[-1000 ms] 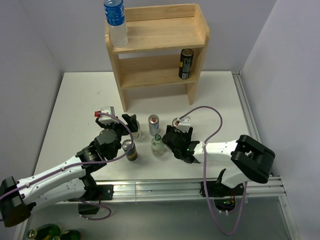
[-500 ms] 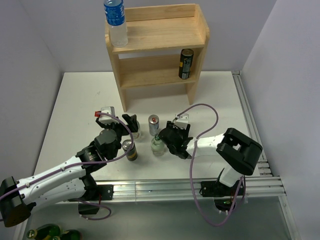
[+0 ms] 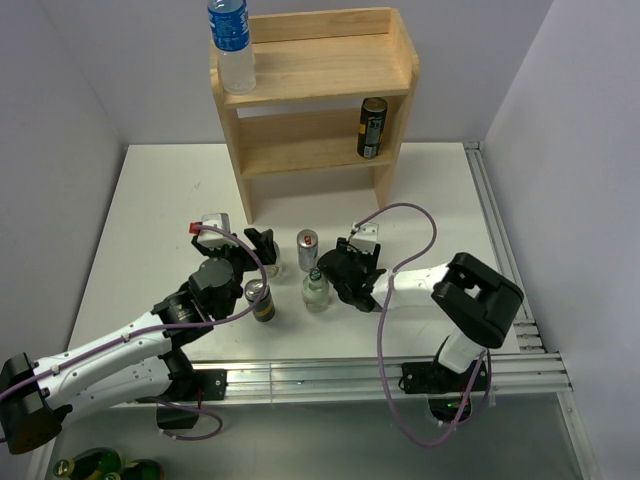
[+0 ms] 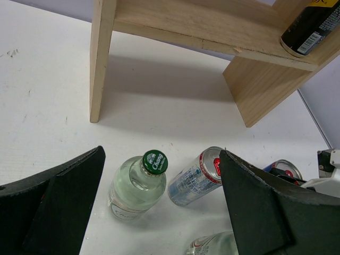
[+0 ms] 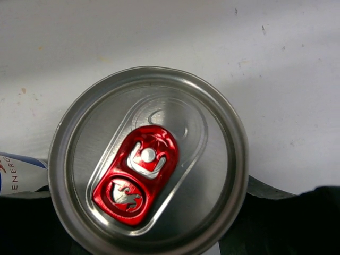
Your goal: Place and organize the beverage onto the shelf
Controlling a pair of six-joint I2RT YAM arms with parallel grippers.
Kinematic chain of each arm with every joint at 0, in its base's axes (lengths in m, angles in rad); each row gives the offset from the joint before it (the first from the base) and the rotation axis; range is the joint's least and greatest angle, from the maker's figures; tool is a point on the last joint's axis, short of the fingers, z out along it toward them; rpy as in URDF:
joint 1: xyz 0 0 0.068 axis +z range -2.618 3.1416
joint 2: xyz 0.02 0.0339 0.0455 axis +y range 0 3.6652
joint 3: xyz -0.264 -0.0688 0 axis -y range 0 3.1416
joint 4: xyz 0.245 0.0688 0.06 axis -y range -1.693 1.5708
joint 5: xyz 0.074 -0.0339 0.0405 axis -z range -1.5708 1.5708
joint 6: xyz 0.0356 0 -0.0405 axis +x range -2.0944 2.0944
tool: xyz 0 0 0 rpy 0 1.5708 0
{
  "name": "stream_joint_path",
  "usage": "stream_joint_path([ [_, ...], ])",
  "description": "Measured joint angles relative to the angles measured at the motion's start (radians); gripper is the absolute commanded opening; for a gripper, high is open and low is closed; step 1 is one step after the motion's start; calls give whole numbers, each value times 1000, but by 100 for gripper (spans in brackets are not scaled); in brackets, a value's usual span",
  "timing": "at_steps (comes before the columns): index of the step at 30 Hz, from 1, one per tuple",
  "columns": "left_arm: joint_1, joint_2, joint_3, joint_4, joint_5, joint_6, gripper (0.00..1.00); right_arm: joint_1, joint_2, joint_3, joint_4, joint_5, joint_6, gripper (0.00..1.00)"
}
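My right gripper should next move up and outward and release the silver can on the top level's empty end (image 3: 382, 74). That place is above and outward of the gripper.
The light wooden shelf (image 3: 315, 70) stands at the back. A blue-label water bottle (image 3: 232, 45) is on its top tier and a dark can (image 3: 371, 127) on its lower tier. My right gripper (image 3: 343, 268) is down over a silver can with a red tab (image 5: 147, 162), jaws on either side of it; the can top hides any contact. My left gripper (image 3: 262, 250) is open and empty over a green-capped clear bottle (image 4: 138, 186). A silver can (image 3: 308, 248) stands beside that bottle.
A second green-capped bottle (image 3: 316, 290) and a dark can (image 3: 261, 298) stand between the arms. The shelf's side panel (image 4: 102, 58) rests on the white table (image 3: 160, 200). A metal rail (image 3: 490, 220) runs along the table's right edge.
My right gripper has moved slightly back over the red-tab can, which it now covers in the top view. The left arm has not moved.
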Motion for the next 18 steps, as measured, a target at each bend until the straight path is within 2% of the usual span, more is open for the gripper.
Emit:
stream_joint_path([
  [2, 0, 0, 0, 0, 0, 0, 96, 1, -34, 0, -47, -4, 0, 4],
  [8, 0, 0, 0, 0, 0, 0, 96, 16, -284, 53, -207, -9, -61, 0],
  [13, 0, 0, 0, -1, 0, 0, 95, 18, -401, 280, -304, -27, -192, 0],
  [18, 0, 0, 0, -1, 0, 0, 95, 14, -430, 558, -356, -39, -369, 0],
])
